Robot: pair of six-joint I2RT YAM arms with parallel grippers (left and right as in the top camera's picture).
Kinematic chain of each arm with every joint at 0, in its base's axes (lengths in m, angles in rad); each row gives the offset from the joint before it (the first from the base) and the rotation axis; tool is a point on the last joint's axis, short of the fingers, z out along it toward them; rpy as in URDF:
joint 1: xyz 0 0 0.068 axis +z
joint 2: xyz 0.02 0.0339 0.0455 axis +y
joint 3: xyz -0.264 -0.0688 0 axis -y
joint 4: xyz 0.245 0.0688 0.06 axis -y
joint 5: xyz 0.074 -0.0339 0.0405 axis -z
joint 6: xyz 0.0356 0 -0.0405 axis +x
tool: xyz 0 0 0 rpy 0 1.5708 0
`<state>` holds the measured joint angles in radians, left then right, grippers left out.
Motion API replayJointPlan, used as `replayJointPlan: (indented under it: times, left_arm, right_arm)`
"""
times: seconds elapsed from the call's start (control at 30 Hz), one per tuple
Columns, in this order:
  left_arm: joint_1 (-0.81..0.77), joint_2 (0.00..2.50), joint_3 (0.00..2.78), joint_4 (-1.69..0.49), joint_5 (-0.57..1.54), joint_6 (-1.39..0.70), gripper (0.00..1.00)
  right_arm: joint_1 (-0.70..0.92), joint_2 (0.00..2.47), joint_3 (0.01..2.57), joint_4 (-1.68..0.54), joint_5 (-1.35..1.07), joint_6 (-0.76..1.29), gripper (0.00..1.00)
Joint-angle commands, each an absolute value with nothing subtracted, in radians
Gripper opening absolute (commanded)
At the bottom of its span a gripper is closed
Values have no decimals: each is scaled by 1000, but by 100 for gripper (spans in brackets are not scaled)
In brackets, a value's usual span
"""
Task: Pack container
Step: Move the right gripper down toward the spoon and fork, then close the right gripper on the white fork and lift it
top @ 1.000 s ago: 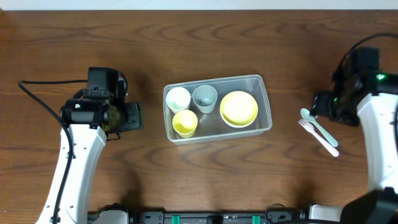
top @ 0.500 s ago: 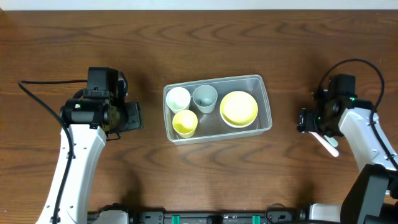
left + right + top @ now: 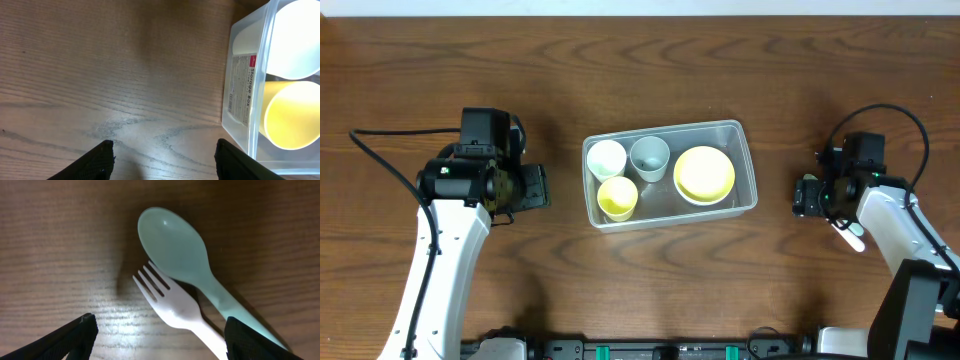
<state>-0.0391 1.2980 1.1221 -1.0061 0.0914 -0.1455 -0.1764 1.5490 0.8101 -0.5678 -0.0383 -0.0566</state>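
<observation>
My right gripper moves down toward the tabletop onto that part of the fork next. The base of the white fork's head [image 3: 179, 316] lies below it, between its open fingers.
The clear plastic container [image 3: 745, 165] sits mid-table and holds a white cup [image 3: 606, 158], a grey cup [image 3: 649, 156], a yellow cup [image 3: 617, 196] and a yellow bowl [image 3: 704, 173]. Its labelled end shows in the left wrist view [image 3: 242, 90]. My left gripper [image 3: 162, 155] is open and empty over bare wood left of the container. My right gripper [image 3: 160, 332] is open, low over a white fork [image 3: 172, 305] and a pale green spoon [image 3: 175, 245] lying side by side on the table. In the overhead view the right gripper [image 3: 807, 196] hides most of them; only the handle ends [image 3: 855, 238] show.
The wooden table [image 3: 640, 80] stretches around the container. A black cable [image 3: 380, 160] trails from the left arm. The right arm [image 3: 900, 235] reaches in from the lower right edge.
My right gripper has moved left and down over the fork and spoon, now covering them in the overhead view. The left arm and the container have not moved.
</observation>
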Motion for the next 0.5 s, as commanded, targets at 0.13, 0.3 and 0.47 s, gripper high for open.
replayJointPlan:
  times: [0.13, 0.3, 0.47]
  left_arm:
    - [-34, 1293, 1118, -1008, 94, -143, 65]
    - [-34, 1293, 1118, -1009, 94, -143, 66]
    - [-34, 1293, 1118, -1015, 94, -143, 66]
  right_arm:
    - [-184, 1639, 803, -550, -57, -68, 82]
    - [-184, 1701, 803, -549, -57, -68, 82]
    - [-184, 1719, 803, -544, -57, -64, 80]
